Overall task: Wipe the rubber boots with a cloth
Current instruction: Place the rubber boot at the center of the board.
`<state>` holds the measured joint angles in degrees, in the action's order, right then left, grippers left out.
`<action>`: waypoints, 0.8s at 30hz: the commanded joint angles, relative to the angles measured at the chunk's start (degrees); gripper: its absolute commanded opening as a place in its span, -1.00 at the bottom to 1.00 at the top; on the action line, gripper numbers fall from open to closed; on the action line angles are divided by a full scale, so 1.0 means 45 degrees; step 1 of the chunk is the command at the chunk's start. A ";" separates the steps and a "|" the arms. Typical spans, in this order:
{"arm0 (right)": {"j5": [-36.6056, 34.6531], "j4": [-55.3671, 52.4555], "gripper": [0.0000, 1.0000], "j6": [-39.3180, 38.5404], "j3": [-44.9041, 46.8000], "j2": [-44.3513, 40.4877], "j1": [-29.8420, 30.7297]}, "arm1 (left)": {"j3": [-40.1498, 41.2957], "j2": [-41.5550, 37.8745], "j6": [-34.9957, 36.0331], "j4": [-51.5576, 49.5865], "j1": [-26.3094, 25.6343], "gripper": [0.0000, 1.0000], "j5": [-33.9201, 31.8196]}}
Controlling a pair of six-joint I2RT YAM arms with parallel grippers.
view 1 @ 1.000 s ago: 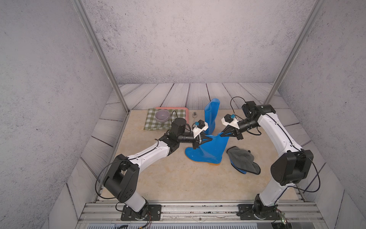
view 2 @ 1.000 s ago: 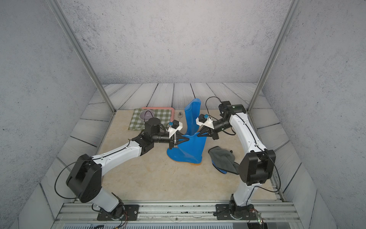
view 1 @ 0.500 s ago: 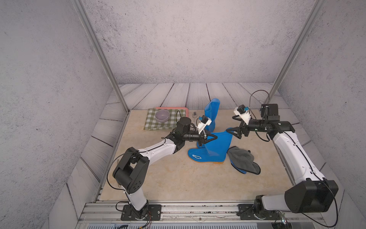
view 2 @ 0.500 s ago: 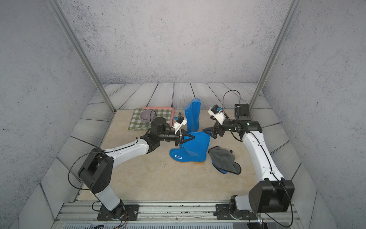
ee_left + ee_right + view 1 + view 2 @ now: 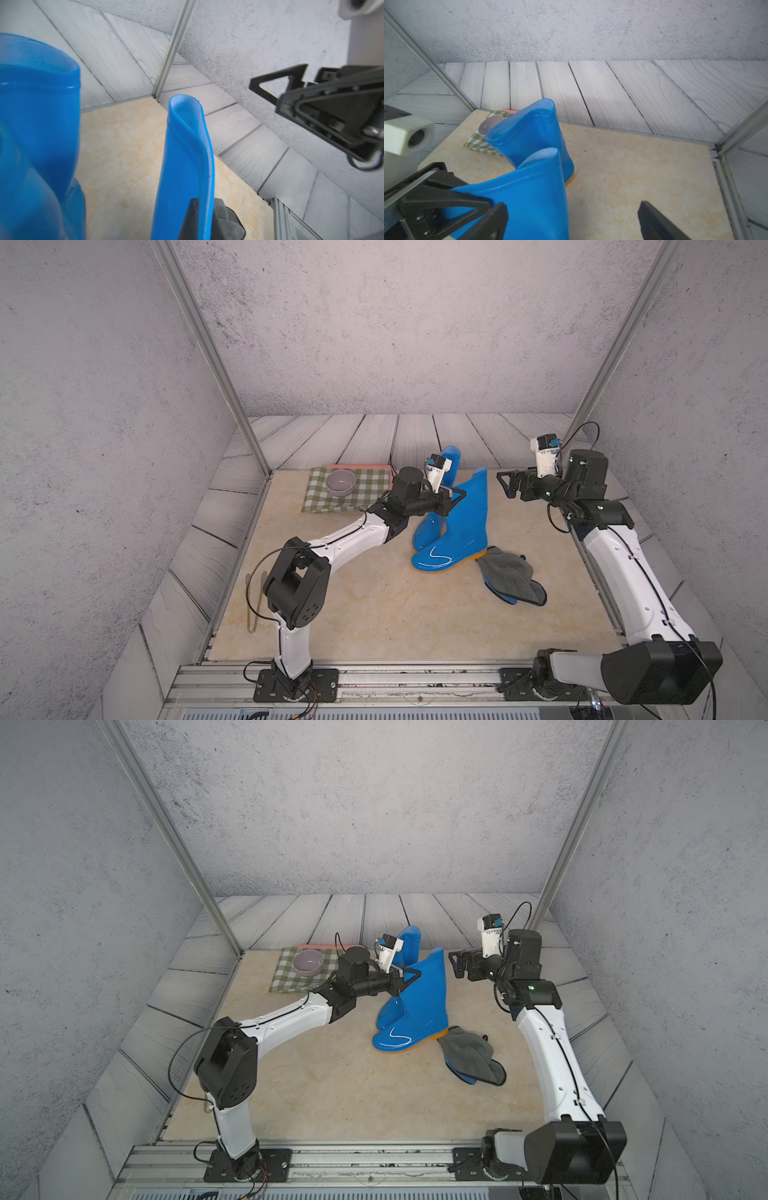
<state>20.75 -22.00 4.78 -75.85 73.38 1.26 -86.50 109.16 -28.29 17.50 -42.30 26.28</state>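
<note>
The place (image 5: 470,474) beside the far boot's shaft lies outward, so my left gripper needs to swing that way, turn the skewed near boot alongside and let go of the top of its shaft.
Two glossy blue rubber boots stand side by side on the beige floor in both top views. The near boot (image 5: 457,526) (image 5: 415,1006) has a yellow-orange sole; the far boot (image 5: 451,462) (image 5: 409,944) stands behind it. My left gripper (image 5: 455,494) (image 5: 409,974) is shut on the near boot's upper shaft (image 5: 187,155); one of its fingers (image 5: 192,220) lies on the outer wall. My right gripper (image 5: 505,485) (image 5: 457,965) (image 5: 575,222) hangs open, just right of that boot and apart from it. The dark grey cloth (image 5: 509,578) (image 5: 469,1056) lies crumpled by the near boot's heel.
A green-and-white checked cloth (image 5: 349,497) with a grey bowl (image 5: 340,483) on it lies at the back left, behind my left arm. Metal frame posts (image 5: 615,344) rise at the back corners. Dark specks (image 5: 587,149) dot the floor by the far boot.
My right gripper opened, let go of the near boot and pulled back to the right. The boot, still in my left gripper, moved back beside the far boot, its toe turning from the left towards the front.
</note>
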 commanded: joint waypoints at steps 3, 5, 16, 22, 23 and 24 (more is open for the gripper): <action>-0.0744 0.1273 0.98 0.1087 0.0738 -0.0493 -0.0045 | -0.1368 0.0550 -0.0003 0.0066 -0.0696 -1.00 -0.3801; -0.0686 0.1360 0.98 0.1096 0.0843 -0.0467 -0.0045 | -0.1585 0.0744 -0.0029 0.0060 -0.0967 -1.00 -0.5053; -0.0801 0.1693 0.98 0.1048 0.1629 -0.0960 -0.0141 | -0.3055 0.1674 0.0225 -0.0336 -0.1854 -1.00 -0.8552; -0.0725 0.1988 0.98 0.1135 0.1700 -0.0957 -0.0216 | -0.3739 0.2081 0.0458 -0.0447 -0.2049 -1.00 -0.9613; -0.0689 0.2031 0.98 0.1165 0.1729 -0.0937 -0.0240 | -0.3830 0.2137 0.0498 -0.0412 -0.2070 -1.00 -0.9685; -0.0639 0.2073 0.98 0.1194 0.1746 -0.0922 -0.0250 | -0.4003 0.2218 0.0503 -0.0476 -0.2067 -1.00 -0.9707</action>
<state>17.85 -14.20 9.43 -68.69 70.81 0.45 -100.53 119.02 -27.31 10.28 -51.31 -13.58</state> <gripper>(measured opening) 0.990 0.074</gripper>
